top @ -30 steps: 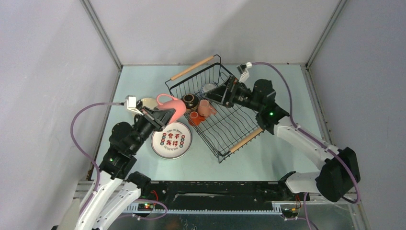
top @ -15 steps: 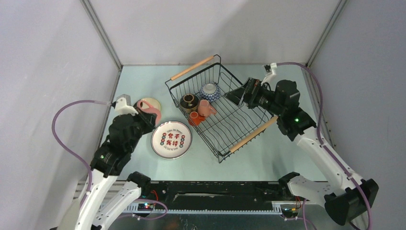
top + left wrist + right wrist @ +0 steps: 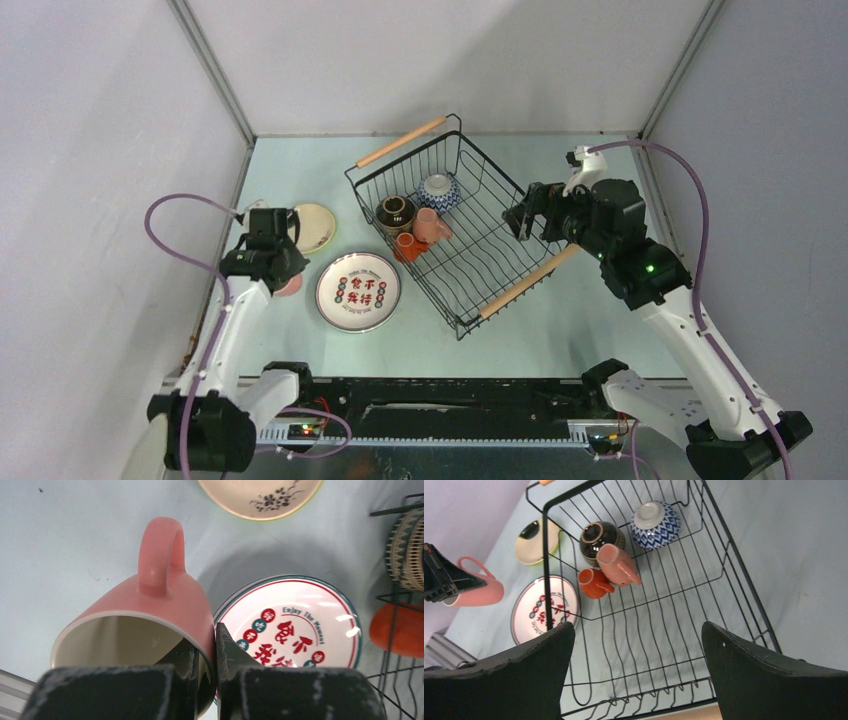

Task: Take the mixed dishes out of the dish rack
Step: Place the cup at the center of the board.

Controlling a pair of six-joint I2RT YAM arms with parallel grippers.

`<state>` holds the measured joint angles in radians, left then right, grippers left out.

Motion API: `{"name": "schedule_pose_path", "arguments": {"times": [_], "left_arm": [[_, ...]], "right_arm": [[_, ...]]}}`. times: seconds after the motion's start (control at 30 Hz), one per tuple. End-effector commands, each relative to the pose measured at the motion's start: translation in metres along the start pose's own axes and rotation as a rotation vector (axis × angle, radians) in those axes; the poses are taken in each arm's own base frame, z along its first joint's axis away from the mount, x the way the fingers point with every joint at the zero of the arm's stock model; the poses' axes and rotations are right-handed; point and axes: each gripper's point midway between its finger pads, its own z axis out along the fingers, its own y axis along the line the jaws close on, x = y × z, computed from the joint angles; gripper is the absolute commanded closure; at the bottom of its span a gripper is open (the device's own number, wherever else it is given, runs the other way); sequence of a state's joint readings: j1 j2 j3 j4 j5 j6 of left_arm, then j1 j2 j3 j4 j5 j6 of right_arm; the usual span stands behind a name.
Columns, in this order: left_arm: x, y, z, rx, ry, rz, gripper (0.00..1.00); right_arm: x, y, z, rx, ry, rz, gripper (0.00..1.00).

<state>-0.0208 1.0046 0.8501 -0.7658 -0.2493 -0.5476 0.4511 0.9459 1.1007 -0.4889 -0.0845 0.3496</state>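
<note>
My left gripper is holding the pink mug by its side. It will next lower the mug there, then let go of the mug's side.
My left gripper (image 3: 268, 256) is shut on the rim of a pink mug (image 3: 150, 600), one finger inside it and one outside, low over the table left of the white plate with red characters (image 3: 358, 291). The cream saucer (image 3: 313, 227) lies beyond them. The black wire dish rack (image 3: 490, 262) holds a dark woven cup (image 3: 394, 212), a blue patterned bowl (image 3: 438, 190), a second pink mug (image 3: 432, 225) and an orange cup (image 3: 407, 246). My right gripper (image 3: 525, 210) is open and empty above the rack's right side, apart from the dishes (image 3: 638, 627).
The rack has two wooden handles, one far (image 3: 403, 141) and one near (image 3: 528, 277). Grey walls close in the table at left, back and right. The plate (image 3: 295, 625) lies close to the rack's left corner.
My left arm carried the pink mug left from the rack's edge and lowered it beside the plate. My right arm drew back to the right, away from the dishes in the rack.
</note>
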Motion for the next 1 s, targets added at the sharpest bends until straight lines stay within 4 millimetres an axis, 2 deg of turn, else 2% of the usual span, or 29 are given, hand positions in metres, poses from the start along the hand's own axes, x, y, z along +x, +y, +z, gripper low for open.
{"name": "schedule_pose_path", "arguments": {"times": [0.0, 0.27, 0.47, 0.6, 0.73, 0.83, 0.97], "left_arm": [[-0.012, 0.001, 0.022, -0.002, -0.004, 0.03, 0.98], [0.001, 0.0, 0.058, -0.034, 0.114, 0.069, 0.98], [0.01, -0.003, 0.068, -0.026, 0.155, 0.077, 0.9], [0.012, -0.001, 0.067, -0.034, 0.166, 0.084, 0.79], [0.01, -0.001, 0.061, -0.028, 0.163, 0.085, 0.61], [0.002, -0.004, 0.051, -0.006, 0.13, 0.086, 0.42], [-0.007, -0.008, 0.037, 0.03, 0.082, 0.082, 0.27]], "right_arm": [[-0.019, -0.011, -0.012, 0.067, -0.057, -0.079, 0.0], [-0.017, -0.013, -0.01, 0.075, -0.048, -0.085, 0.0], [-0.017, -0.022, -0.008, 0.118, -0.046, -0.109, 0.0], [-0.019, -0.023, -0.006, 0.124, -0.051, -0.117, 0.0], [-0.019, -0.022, -0.003, 0.118, -0.049, -0.142, 0.0], [-0.02, -0.019, -0.001, 0.102, -0.032, -0.18, 0.0], [-0.023, -0.012, 0.005, 0.079, 0.007, -0.242, 0.0]]}}
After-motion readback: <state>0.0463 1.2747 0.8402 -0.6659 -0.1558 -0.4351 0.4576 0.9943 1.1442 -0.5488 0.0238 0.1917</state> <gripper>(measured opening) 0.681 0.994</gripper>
